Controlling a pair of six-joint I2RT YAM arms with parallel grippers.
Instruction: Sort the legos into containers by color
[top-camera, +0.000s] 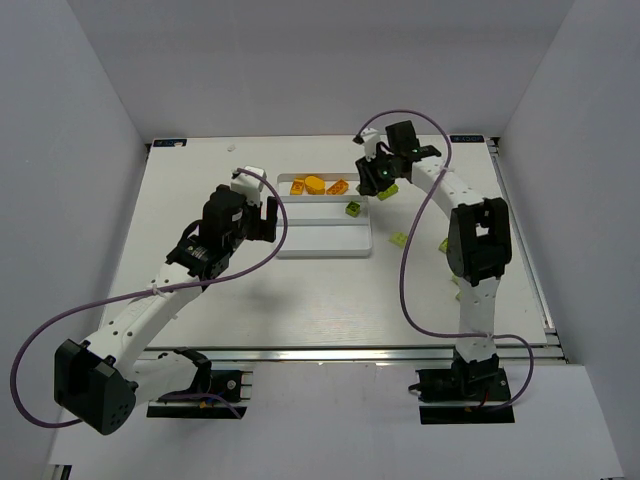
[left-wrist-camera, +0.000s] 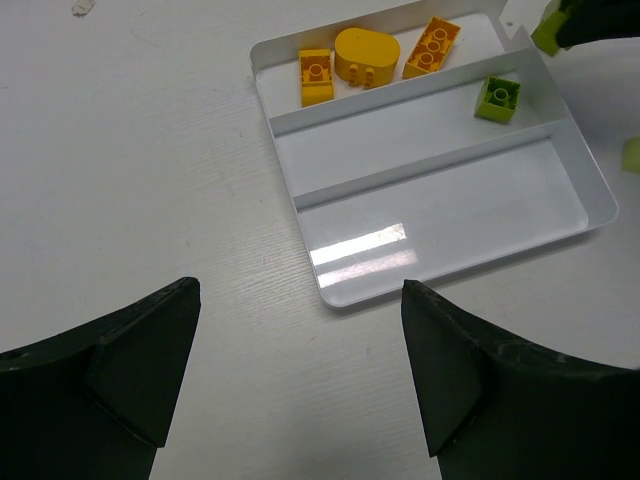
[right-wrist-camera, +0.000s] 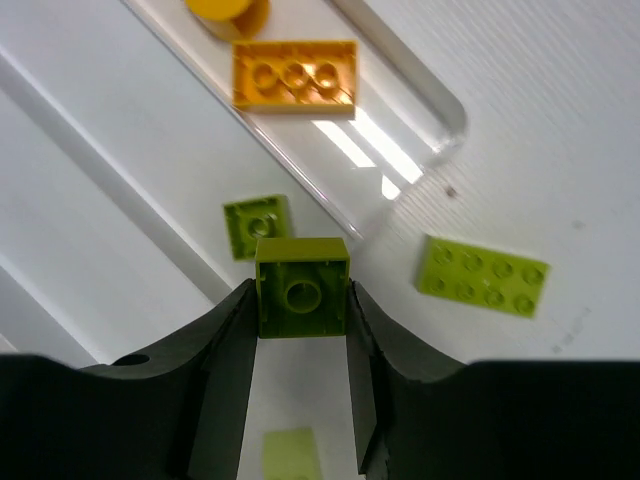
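Observation:
My right gripper is about to move down and left in the top view, and then it will let go beside the matching lego.
The white tray (top-camera: 325, 243) has three long compartments. Three orange and yellow legos (top-camera: 315, 184) lie in the far one, seen closer as an orange brick (right-wrist-camera: 294, 75) and a yellow piece (left-wrist-camera: 366, 55). One small lime lego (top-camera: 353, 209) (right-wrist-camera: 257, 226) (left-wrist-camera: 497, 98) sits in the middle compartment. My right gripper (right-wrist-camera: 300, 296) (top-camera: 384, 184) is shut on a square lime lego (right-wrist-camera: 301, 288), hollow underside toward the camera, hanging by the tray's right end. My left gripper (left-wrist-camera: 300, 370) (top-camera: 262, 216) is open and empty over bare table beside the tray's left end.
A flat lime plate (right-wrist-camera: 482, 275) lies on the table just outside the tray's corner. More lime legos (top-camera: 398, 239) (top-camera: 445, 246) lie loose to the right of the tray, near the right arm. The tray's near compartment (left-wrist-camera: 440, 215) holds nothing.

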